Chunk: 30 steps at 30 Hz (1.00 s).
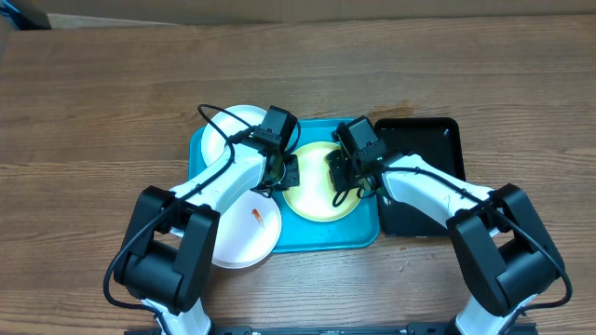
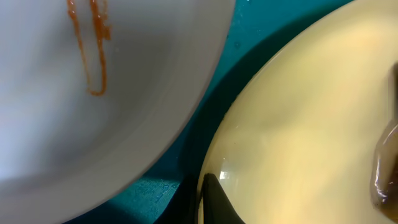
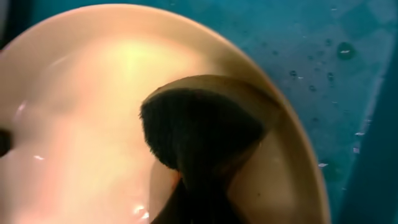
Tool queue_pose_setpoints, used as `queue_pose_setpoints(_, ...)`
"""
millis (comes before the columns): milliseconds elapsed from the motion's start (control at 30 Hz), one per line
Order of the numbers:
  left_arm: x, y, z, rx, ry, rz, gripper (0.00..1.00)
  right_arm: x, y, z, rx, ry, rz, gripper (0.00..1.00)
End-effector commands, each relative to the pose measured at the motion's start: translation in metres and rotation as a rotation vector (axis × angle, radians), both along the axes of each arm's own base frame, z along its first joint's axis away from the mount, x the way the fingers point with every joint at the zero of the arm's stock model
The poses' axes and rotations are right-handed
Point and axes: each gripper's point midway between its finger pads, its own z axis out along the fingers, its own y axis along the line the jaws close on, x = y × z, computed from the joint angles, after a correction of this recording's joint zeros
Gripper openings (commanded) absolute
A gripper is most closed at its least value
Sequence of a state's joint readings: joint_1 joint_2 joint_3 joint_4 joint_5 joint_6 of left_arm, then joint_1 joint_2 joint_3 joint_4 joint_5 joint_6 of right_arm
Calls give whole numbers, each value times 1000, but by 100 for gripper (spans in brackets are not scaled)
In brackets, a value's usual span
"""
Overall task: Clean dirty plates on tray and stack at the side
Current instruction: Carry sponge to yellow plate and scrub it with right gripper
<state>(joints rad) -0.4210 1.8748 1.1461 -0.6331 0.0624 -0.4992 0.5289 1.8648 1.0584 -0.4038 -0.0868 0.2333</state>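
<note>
The sponge [image 3: 199, 127] lifts off the plate in my right gripper next. It goes across and down onto the black tray's bottom for release, as that tray stands empty.
The pale yellow-green plate [image 1: 317, 191] lies in the turquoise tray [image 1: 340, 237]. My left gripper [image 1: 287, 173] is shut on its left rim; in the left wrist view one dark finger [image 2: 216, 200] lies on the rim of the plate [image 2: 298, 124]. My right gripper [image 1: 346, 181] is over the plate's right half, shut on a dark sponge [image 3: 199, 127] that presses on the plate [image 3: 81, 106]. A white plate [image 1: 244, 234] with an orange smear [image 2: 93, 56] overlaps the tray's front left corner. Another white plate [image 1: 233, 130] sits at the tray's back left.
A black tray [image 1: 428, 149] stands right beside the turquoise tray on its right. Water drops dot the turquoise tray floor [image 3: 323, 56]. Bare wooden table [image 1: 93, 112] surrounds the trays on all sides.
</note>
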Motion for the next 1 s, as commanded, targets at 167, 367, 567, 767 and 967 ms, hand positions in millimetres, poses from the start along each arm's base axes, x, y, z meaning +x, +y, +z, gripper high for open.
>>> queue_pose_setpoints(167, -5, 4, -9, 26, 19, 9, 4, -35, 36, -12, 180, 183, 102, 4)
queue_pose_setpoints(367, -5, 4, -9, 26, 20, 9, 4, -14, 47, 31, 300, 157, 118, 4)
queue_pose_setpoints(567, -5, 4, -9, 27, 21, 9, 4, 8, 41, 114, 560, 129, 162, 4)
queue_pose_setpoints(767, -5, 4, -9, 27, 22, 9, 4, 15, -21, 147, 617, 124, 61, 4)
queue_pose_setpoints(967, -5, 4, -9, 27, 20, 9, 4, 15, -111, 120, 442, 173, -167, 4)
